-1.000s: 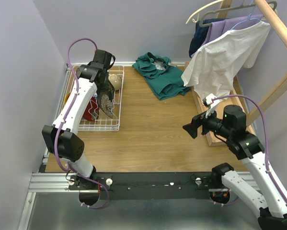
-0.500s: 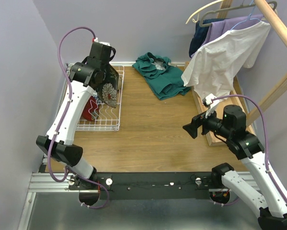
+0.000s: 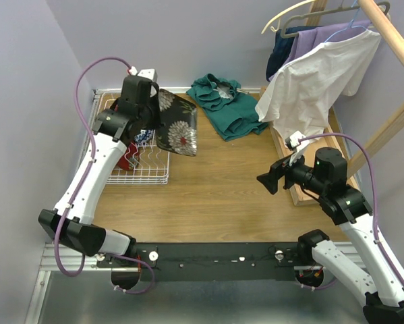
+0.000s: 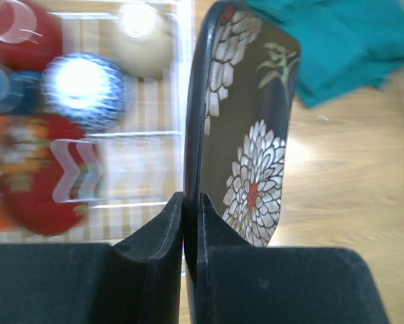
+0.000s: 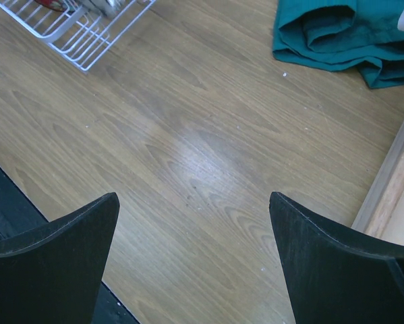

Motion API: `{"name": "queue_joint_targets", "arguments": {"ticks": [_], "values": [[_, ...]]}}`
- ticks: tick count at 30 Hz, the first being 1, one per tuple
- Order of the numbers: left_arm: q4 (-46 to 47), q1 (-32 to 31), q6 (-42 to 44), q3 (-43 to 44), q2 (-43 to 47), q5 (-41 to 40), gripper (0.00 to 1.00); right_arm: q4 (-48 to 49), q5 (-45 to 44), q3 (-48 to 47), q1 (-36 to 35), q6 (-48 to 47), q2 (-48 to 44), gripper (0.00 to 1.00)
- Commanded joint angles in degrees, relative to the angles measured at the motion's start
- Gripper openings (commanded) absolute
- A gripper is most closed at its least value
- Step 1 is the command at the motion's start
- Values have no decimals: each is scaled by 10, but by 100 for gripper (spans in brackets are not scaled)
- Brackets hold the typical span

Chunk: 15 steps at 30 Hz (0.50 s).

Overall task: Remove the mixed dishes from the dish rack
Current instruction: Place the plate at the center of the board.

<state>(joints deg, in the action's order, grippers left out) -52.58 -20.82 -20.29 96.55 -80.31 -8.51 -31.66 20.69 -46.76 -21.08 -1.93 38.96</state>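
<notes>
The left gripper carries the plate away from the rack (image 3: 148,174) next and lowers it onto the wood beside the teal cloth, since that spot is bare.
My left gripper (image 4: 191,209) is shut on the edge of the black square floral plate (image 4: 245,128) and holds it in the air, tilted, over the right rim of the white wire dish rack (image 3: 148,174); the plate also shows in the top view (image 3: 177,123). Below it in the rack lie a blue-white bowl (image 4: 85,82), a beige bowl (image 4: 142,30), a red-patterned bowl (image 4: 40,175) and a red dish (image 4: 23,30). My right gripper (image 5: 195,223) is open and empty above bare wood at the right of the table (image 3: 222,182).
A teal cloth (image 3: 225,101) lies crumpled at the back middle. A long wooden tray (image 3: 303,192) runs along the right side under hanging shirts (image 3: 309,74). A corner of the rack (image 5: 80,30) shows at the top left of the right wrist view.
My left gripper has lifted the black floral plate up out of the rack's tines and carried it to the right, past the rack's right rim. The right arm has not moved.
</notes>
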Motion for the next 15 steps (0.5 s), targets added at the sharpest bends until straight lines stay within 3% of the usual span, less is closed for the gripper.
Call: {"name": "queue_joint_targets", "arguments": {"ticks": [1,9,15], "values": [[230,-32,-121,-81,29,146,0,27,22,3,-5,14,-7,100],[423,-105,-249,-207,-9,157,0,28,20,4,-4,18,-24,100],[501,-156,-280,-250,-69,128,0,30,18,3,-5,17,-35,100]]}}
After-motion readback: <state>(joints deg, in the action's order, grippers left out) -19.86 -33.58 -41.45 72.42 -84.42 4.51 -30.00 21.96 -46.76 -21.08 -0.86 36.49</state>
